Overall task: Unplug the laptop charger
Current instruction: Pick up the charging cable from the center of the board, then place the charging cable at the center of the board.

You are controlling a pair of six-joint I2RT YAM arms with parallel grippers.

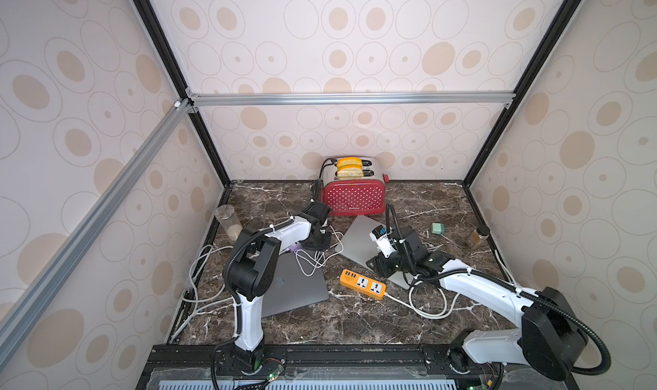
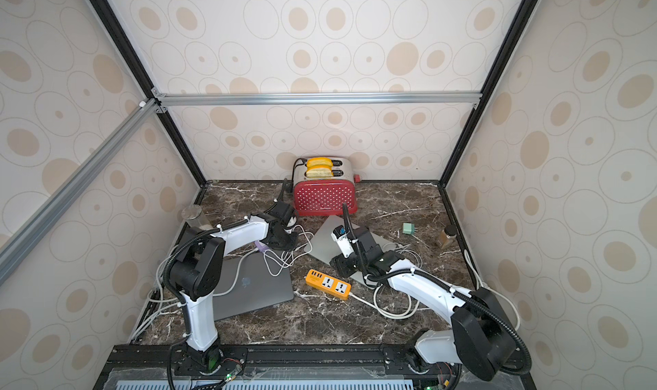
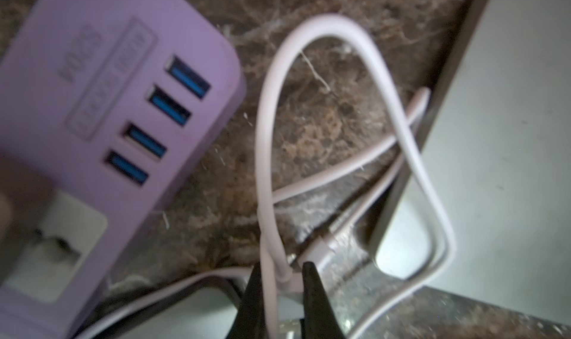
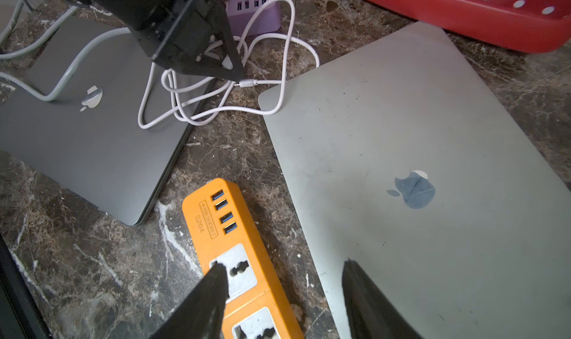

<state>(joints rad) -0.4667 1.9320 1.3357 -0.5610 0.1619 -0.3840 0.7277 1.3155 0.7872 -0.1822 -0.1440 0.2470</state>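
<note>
My left gripper rises next, carries the white cable [image 4: 287, 43] toward the glass and lowers to release it on the bare marble there, as its loops lie across both laptops.
The laptop charger's white cable [image 4: 287, 43] loops over the marble between a dark grey laptop [image 4: 92, 142] and a silver laptop [image 4: 417, 155]. Its metal connector [image 4: 247, 83] is at my left gripper's tips, plugged into neither. My left gripper [image 3: 279, 269] [image 1: 321, 244] is shut on the white cable [image 3: 265, 167], next to a purple power strip [image 3: 108, 84]. In both top views it sits behind the grey laptop [image 2: 288, 244]. My right gripper [image 4: 284, 266] is open and holds nothing, above the gap between an orange power strip [image 4: 213, 229] and the silver laptop.
A red dotted toaster [image 1: 353, 196] with bread stands against the back wall. A green adapter [image 1: 436, 229] and a brown jar [image 1: 478, 236] sit at the right, a glass [image 1: 229, 221] at the left. More white cords trail along the left edge [image 1: 193, 281] and to the right of the orange strip [image 1: 426, 306].
</note>
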